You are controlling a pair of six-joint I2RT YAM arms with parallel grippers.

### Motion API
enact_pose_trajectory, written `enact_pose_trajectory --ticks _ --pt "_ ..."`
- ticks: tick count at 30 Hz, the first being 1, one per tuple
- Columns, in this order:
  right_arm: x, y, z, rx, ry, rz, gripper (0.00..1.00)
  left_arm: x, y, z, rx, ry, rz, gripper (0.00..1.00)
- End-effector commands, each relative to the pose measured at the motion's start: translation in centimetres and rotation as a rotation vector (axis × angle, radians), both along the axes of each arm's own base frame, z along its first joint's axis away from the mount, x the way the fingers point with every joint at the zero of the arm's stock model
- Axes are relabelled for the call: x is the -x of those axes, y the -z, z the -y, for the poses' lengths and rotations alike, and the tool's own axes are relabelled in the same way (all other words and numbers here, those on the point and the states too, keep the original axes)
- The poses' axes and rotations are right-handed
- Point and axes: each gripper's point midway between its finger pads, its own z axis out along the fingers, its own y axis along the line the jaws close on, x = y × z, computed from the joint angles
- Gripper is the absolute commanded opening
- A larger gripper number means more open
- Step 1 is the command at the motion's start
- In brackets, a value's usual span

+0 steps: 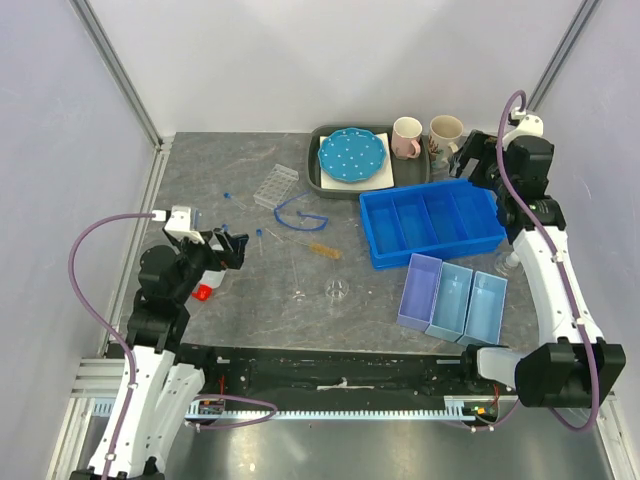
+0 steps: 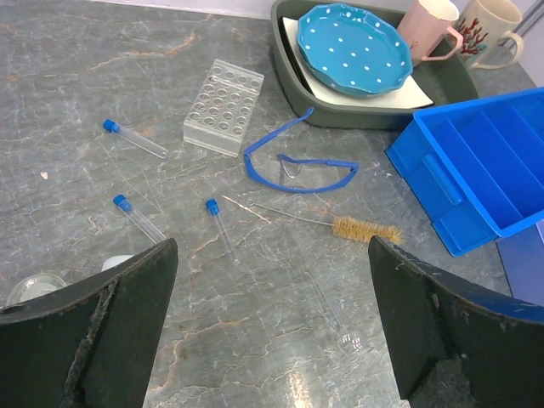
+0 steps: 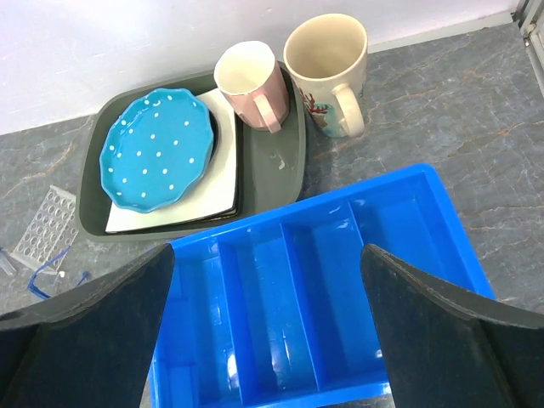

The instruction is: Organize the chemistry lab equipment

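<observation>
The glass beaker is below my left gripper and to its right in the top view, so that gripper must next swing across and down onto the beaker's rim.
A clear test-tube rack lies at mid-table. Three blue-capped tubes lie left of it. A pair of blue-framed safety glasses and a tan-bristled tube brush lie beside them. A thin glass rod lies on the table below my left gripper. A glass dish, a red-capped bottle and a small flask stand on the table. My left gripper is open and empty above the table. My right gripper is open and empty above the blue divided bin.
The blue divided bin sits right of centre. Three small pale blue and lilac bins stand in front of it. A dark tray at the back holds the blue dotted plate. Two mugs stand beside it.
</observation>
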Motion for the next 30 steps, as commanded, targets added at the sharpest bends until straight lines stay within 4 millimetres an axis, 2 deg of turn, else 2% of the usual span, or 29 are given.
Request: enact_pose_trajectory --ticks 1,3,4,5,6,7,8,9,10,11,12,18,19,21,22,23,27,28,30 --pt "0.9 -4.1 -1.3 -0.003 -0.074 0.093 0.98 -0.4 -1.9 0.7 -0.016 0.045 0.063 1.00" --pt "1.7 -4.0 -3.1 0.040 -0.218 0.106 0.98 -0.5 -1.9 1.2 -0.001 0.064 0.056 1.00" --pt "2.4 -3.4 -4.6 0.070 -0.329 0.106 0.98 -0.7 -1.6 1.6 0.015 0.082 0.032 1.00" --pt "5.2 -3.3 -9.6 0.125 -0.701 0.170 0.98 -0.8 -1.5 1.9 0.025 0.094 0.018 1.00" --pt "7.0 -3.0 -11.5 0.170 -0.888 0.227 0.98 -0.9 -1.2 2.2 0.037 0.108 -0.008 1.00" --pt "9.6 -1.7 -13.5 0.150 -1.048 0.209 0.98 -1.1 -0.9 2.9 0.074 0.130 -0.053 1.00" --pt "10.7 -1.3 -14.9 0.193 -1.130 0.242 0.98 -1.2 -0.5 3.2 0.093 0.137 -0.090 1.00" --pt "12.0 -0.3 -15.2 0.206 -1.167 0.213 0.98 -1.0 -0.3 3.7 0.116 0.156 -0.132 1.00" --pt "12.6 0.4 -15.3 0.237 -1.199 0.207 0.98 -1.1 0.8 4.2 0.157 0.163 -0.202 1.00" --pt "12.6 1.2 -15.2 0.306 -1.233 0.222 0.98 -0.9 1.0 4.6 0.176 0.179 -0.229 1.00" --pt "12.8 2.4 -15.1 0.296 -1.232 0.180 0.98 -0.4 1.4 5.3 0.203 0.215 -0.266 1.00" --pt "12.1 6.6 -14.7 0.304 -1.224 0.120 0.98 1.9 3.3 8.6 0.306 0.320 -0.400 0.96" --pt "12.1 7.0 -14.6 0.312 -1.219 0.116 0.98 2.7 3.7 9.9 0.296 0.365 -0.421 0.95" --pt "11.8 8.4 -14.1 0.328 -1.196 0.087 0.98 2.9 4.8 10.9 0.273 0.355 -0.459 0.94" --pt "11.7 8.7 -14.0 0.332 -1.189 0.079 0.98 3.8 5.2 12.4 0.260 0.393 -0.487 0.93" --pt "11.6 9.2 -13.9 0.332 -1.179 0.066 0.98 4.1 5.6 13.0 0.249 0.397 -0.504 0.93" --pt "11.7 11.4 -13.5 0.303 -1.168 0.023 0.98 4.1 7.2 15.1 0.197 0.384 -0.572 0.86" --pt "11.7 11.4 -13.2 0.298 -1.159 0.019 0.98 4.4 8.1 16.0 0.173 0.391 -0.607 0.84" --pt "12.0 11.7 -13.2 0.279 -1.164 0.018 0.98 4.1 8.5 16.9 0.143 0.386 -0.619 0.80"
